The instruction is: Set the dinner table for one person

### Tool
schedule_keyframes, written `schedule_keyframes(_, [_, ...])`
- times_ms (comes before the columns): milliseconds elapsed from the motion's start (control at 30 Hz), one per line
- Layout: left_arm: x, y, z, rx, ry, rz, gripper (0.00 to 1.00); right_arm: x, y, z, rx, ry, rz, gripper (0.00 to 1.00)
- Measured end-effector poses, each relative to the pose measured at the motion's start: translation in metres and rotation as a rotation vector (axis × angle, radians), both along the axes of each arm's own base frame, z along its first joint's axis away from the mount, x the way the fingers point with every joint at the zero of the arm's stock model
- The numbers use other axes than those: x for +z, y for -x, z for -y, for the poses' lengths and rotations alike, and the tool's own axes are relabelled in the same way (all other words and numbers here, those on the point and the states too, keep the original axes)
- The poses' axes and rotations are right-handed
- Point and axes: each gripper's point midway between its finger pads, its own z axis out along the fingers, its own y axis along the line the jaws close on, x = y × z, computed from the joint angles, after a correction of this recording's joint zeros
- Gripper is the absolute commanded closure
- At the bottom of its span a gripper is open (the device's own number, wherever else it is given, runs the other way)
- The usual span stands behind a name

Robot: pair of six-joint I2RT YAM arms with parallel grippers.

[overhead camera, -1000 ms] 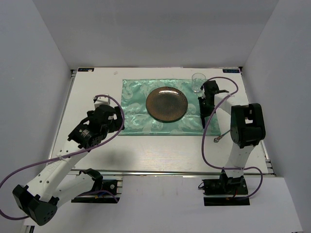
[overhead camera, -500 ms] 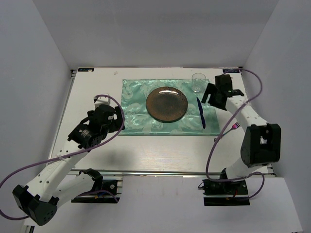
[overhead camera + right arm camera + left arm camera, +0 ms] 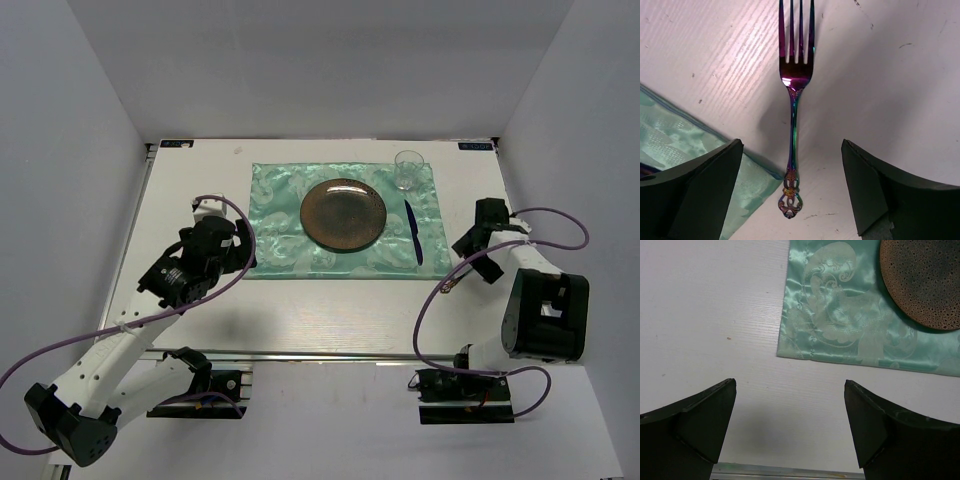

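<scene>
Next, my right gripper moves down and toward the fork's teeth, then closes on the fork's neck (image 3: 468, 271) (image 3: 794, 100), past the fork's handle its fingers straddle.
The white dinner table (image 3: 320, 310) carries a green placemat (image 3: 345, 222) with a brown plate (image 3: 343, 214), a clear glass (image 3: 408, 170) and a blue knife (image 3: 412, 232) on it. An iridescent fork (image 3: 794, 95) lies on bare table just off the mat's near right corner (image 3: 685, 145); in the top view the fork (image 3: 448, 284) is small. My right gripper (image 3: 792, 192) hangs open above the fork's handle, one finger on each side, touching nothing; from above it (image 3: 477, 257) sits right of the mat. My left gripper (image 3: 238, 258) stands open and empty by the mat's left edge.
A metal rail (image 3: 780, 471) runs along the table's near edge, just below my left gripper (image 3: 790, 425). The placemat's near left corner (image 3: 840, 330) and part of the plate (image 3: 925, 285) show there. Purple cables loop over the table beside both arms. Grey walls enclose the table.
The right gripper opened and left the blue knife on the mat beside the plate, then swung right and nearer, ending over the fork. The left arm has not moved.
</scene>
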Motion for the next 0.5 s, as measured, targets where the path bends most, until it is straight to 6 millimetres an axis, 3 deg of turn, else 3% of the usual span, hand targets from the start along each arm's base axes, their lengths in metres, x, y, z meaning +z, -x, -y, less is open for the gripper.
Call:
schedule_keyframes(167, [0.001,0.0,0.001,-0.003,0.006,0.005,0.02,-0.011,-0.007,0.004,-0.014,-0.018,0.009,0.41])
schedule_keyframes(267, [0.002,0.0,0.001,-0.006,0.008,0.008,0.02,-0.028,-0.003,0.009,-0.028,-0.031,-0.014,0.52])
schedule_keyframes(333, [0.002,0.0,0.001,-0.009,0.009,0.009,0.02,-0.029,-0.006,0.012,-0.024,-0.034,-0.003,0.59])
schedule_keyframes(433, [0.002,0.001,0.002,-0.015,0.009,0.007,0.02,-0.029,-0.012,0.017,-0.013,-0.032,0.004,0.82])
schedule_keyframes(467, [0.002,0.001,0.002,-0.016,0.011,0.006,0.02,-0.029,-0.014,0.018,-0.006,-0.029,0.006,1.0])
schedule_keyframes(500, [0.002,0.001,0.002,-0.017,0.011,0.006,0.02,-0.029,-0.017,0.019,0.005,-0.023,0.006,1.0])
